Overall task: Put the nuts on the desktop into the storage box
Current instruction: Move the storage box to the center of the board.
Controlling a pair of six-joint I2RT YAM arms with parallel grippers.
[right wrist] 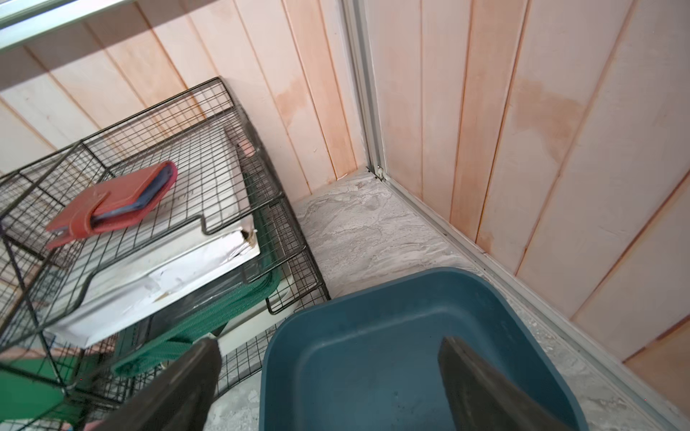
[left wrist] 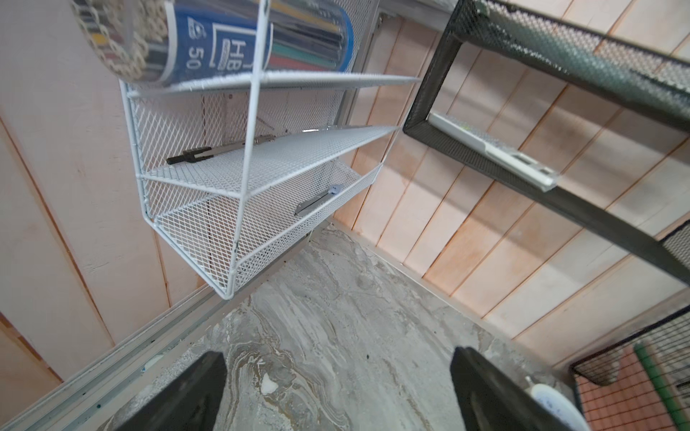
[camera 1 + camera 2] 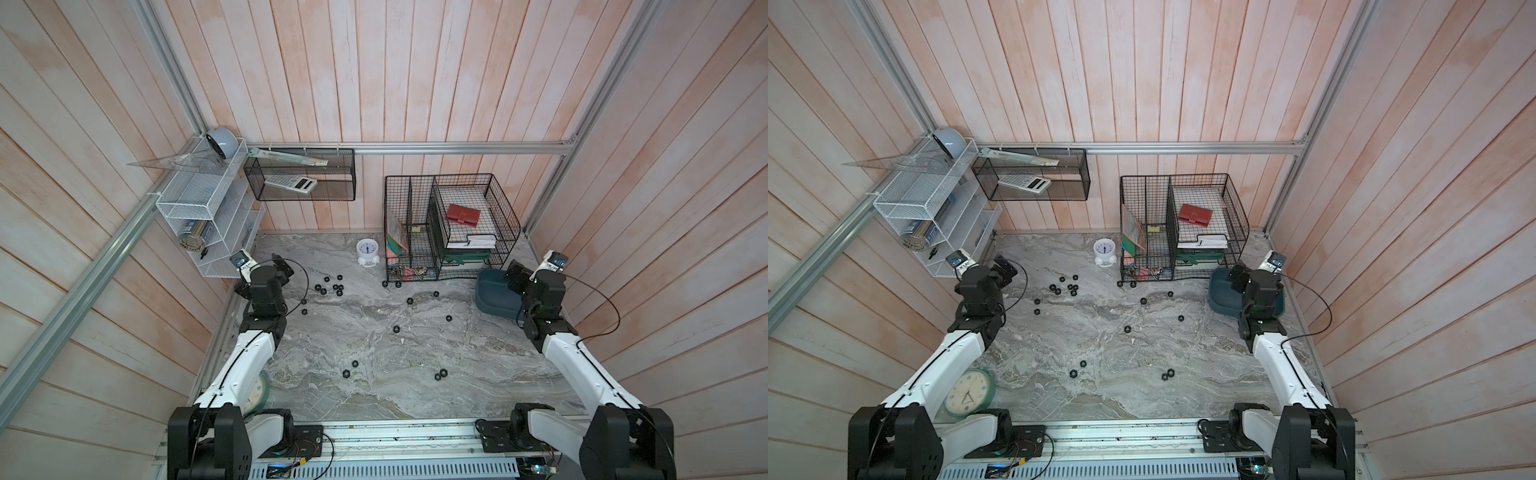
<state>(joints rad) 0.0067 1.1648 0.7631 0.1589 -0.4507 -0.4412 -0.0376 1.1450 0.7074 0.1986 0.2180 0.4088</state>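
Observation:
I should next move my right gripper down, tilting it toward the tabletop, onto the storage box's rim that faces the nuts, because the storage box stands apart from the scattered nuts.
Several small black nuts lie scattered over the grey marble desktop (image 3: 374,340) in both top views. A cluster of nuts (image 3: 331,286) sits at the back left, and single nuts lie at the middle (image 3: 396,329) and toward the front (image 3: 440,374). The teal storage box (image 3: 492,295) (image 3: 1223,293) stands at the back right. My right gripper (image 3: 514,274) (image 1: 329,340) hangs open over the box (image 1: 410,336), whose visible floor is bare. Over bare marble near the left wall my left gripper (image 3: 283,266) (image 2: 339,352) is open and holds nothing.
Black wire baskets (image 3: 449,228) with books and a red wallet stand just left of the box. A small white alarm clock (image 3: 368,251) sits at the back. A white mesh rack (image 3: 208,216) and a hanging black mesh basket (image 3: 299,174) are near the left arm. A round green clock (image 3: 969,390) lies front left.

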